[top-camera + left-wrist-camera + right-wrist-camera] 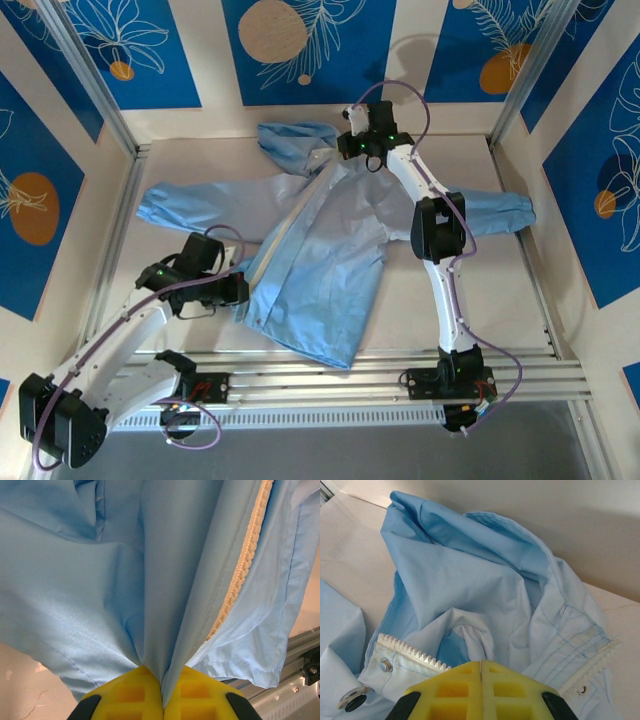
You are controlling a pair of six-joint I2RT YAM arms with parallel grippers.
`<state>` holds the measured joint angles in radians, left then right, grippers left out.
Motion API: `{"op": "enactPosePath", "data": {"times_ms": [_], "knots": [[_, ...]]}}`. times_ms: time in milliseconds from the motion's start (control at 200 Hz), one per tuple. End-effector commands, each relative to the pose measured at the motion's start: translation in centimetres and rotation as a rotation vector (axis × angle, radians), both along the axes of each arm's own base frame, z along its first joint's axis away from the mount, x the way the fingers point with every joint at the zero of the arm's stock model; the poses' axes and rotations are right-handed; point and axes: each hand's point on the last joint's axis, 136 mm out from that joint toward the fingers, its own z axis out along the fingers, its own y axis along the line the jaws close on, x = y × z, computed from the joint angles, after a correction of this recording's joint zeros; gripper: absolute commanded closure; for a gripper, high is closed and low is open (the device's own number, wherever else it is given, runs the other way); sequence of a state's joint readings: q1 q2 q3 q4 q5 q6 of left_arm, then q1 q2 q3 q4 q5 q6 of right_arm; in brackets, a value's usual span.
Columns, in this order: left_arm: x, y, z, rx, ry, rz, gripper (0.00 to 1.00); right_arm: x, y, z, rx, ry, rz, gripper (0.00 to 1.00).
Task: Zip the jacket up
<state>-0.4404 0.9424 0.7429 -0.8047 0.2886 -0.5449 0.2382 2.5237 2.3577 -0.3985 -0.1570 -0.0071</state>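
The jacket's fold moves slightly toward the near rails next, drawn by my left gripper. This straightens the curved zipper strip beside it before the release, since those rails lie back from the gripper.
The light-blue jacket [330, 250] lies spread on the table, front up, with its hood [295, 145] at the far side. Its whitish zipper strip [285, 228] runs diagonally down the front. My left gripper [238, 292] sits at the lower left hem. In the left wrist view, my left gripper [163, 672] is shut on a fold of jacket fabric, with the zipper strip [245, 565] just to the right. My right gripper [362, 152] is at the collar. In the right wrist view, my right gripper [481, 662] is shut, and a puckered fold of collar fabric runs into its tips between two rows of zipper teeth [410, 652].
Aluminium rails [400, 365] cross the near edge by the arm bases. Metal frame posts [105, 85] and patterned walls close in the table. The sleeves [190, 205] [495, 212] stretch out to both sides. Bare tabletop [500, 290] lies right of the jacket.
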Motion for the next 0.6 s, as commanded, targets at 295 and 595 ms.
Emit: {"op": "enactPosePath", "data": {"times_ms": [295,595], "knots": [[-5.4,2.1,-3.5,0.078,0.267,0.028,1.00,-1.6,-2.8,0.9,0.142,0.099,0.059,1.00],[-5.3,2.7,-3.5,0.129,0.272,0.025,1.00,-2.3,-3.2,0.5,0.022,0.105,0.044,1.00]]}}
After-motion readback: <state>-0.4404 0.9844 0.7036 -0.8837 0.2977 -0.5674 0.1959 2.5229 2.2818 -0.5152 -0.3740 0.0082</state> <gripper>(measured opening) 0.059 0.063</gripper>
